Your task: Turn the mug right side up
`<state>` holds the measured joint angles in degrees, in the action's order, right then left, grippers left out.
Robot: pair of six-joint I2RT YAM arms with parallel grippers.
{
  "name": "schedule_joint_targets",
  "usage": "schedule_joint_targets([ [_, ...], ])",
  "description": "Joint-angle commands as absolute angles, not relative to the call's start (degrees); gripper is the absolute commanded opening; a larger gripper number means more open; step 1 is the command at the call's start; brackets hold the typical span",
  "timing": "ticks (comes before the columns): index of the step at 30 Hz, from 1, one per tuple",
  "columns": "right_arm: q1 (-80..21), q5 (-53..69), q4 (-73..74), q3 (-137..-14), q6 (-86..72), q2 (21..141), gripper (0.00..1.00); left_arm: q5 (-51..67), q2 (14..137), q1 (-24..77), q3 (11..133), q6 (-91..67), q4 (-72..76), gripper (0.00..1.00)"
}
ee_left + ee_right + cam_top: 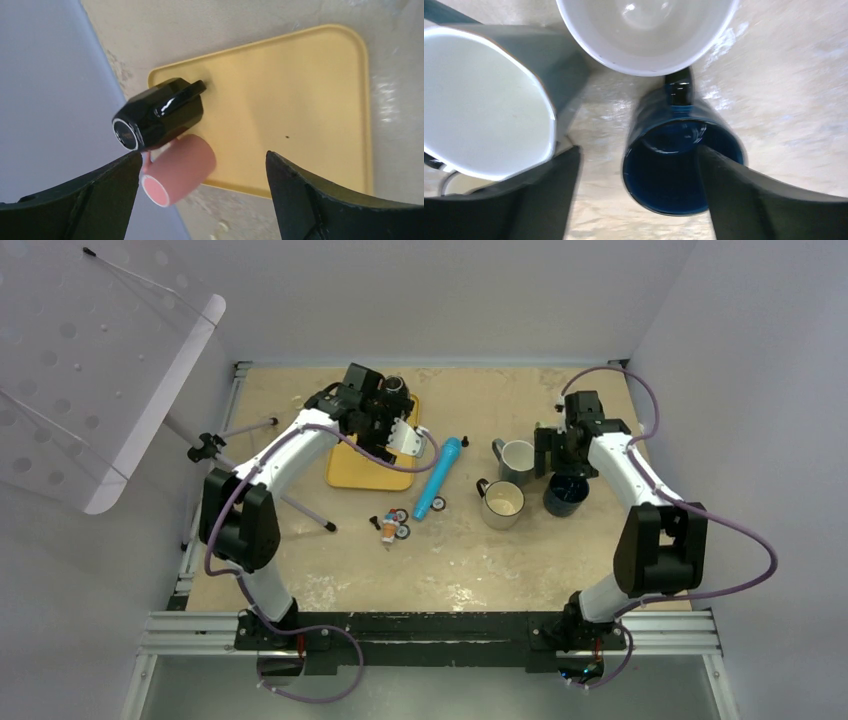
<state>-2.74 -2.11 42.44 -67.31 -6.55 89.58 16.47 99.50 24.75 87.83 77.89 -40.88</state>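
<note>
Next, my left gripper needs to move outward and down over the tray's far corner, fingers astride the black mug's handle, because that mug stands bottom up.
A dark blue mug (664,172) stands mouth up on the table, also visible in the top view (565,496). My right gripper (636,152) hangs open over it. One finger is outside the mug's wall and the other is across its mouth, and neither pinches it. On the far corner of the yellow tray (300,100) a black mug (160,115) stands bottom up. A pink mug (177,172) stands bottom up beside it at the tray's edge. My left gripper (202,160) is open above the tray, apart from both mugs.
A grey mug (516,459) and a cream mug (502,504) stand upright close to the left of the blue one. A blue cylinder (438,477) and small toy parts (394,525) lie mid-table. A tripod leg (300,508) crosses the left side.
</note>
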Motion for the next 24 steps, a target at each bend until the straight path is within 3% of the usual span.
schedule_joint_targets([
  [1, -2.4, -8.6, 41.6, -70.1, -7.3, 82.5, 0.98, 14.0, 104.4, 24.6, 85.8, 105.1, -30.7, 0.97],
  [9, -2.5, -16.6, 37.4, -68.8, -8.6, 73.3, 0.98, 12.3, 120.2, 24.6, 104.8, 109.8, -32.0, 0.87],
  [12, -2.5, -15.9, 36.9, -68.8, -8.5, 71.2, 0.98, 10.2, 124.4, 24.9, 107.1, 113.9, -31.7, 0.77],
  [20, -2.5, -11.2, 34.6, -68.7, -7.9, 68.5, 0.98, 4.4, 129.6, 25.0, 108.1, 118.9, -35.4, 0.7],
  [24, -2.5, -8.5, 34.3, -68.5, -7.5, 69.3, 0.98, 3.1, 131.9, 25.0, 107.7, 120.9, -29.2, 0.52],
])
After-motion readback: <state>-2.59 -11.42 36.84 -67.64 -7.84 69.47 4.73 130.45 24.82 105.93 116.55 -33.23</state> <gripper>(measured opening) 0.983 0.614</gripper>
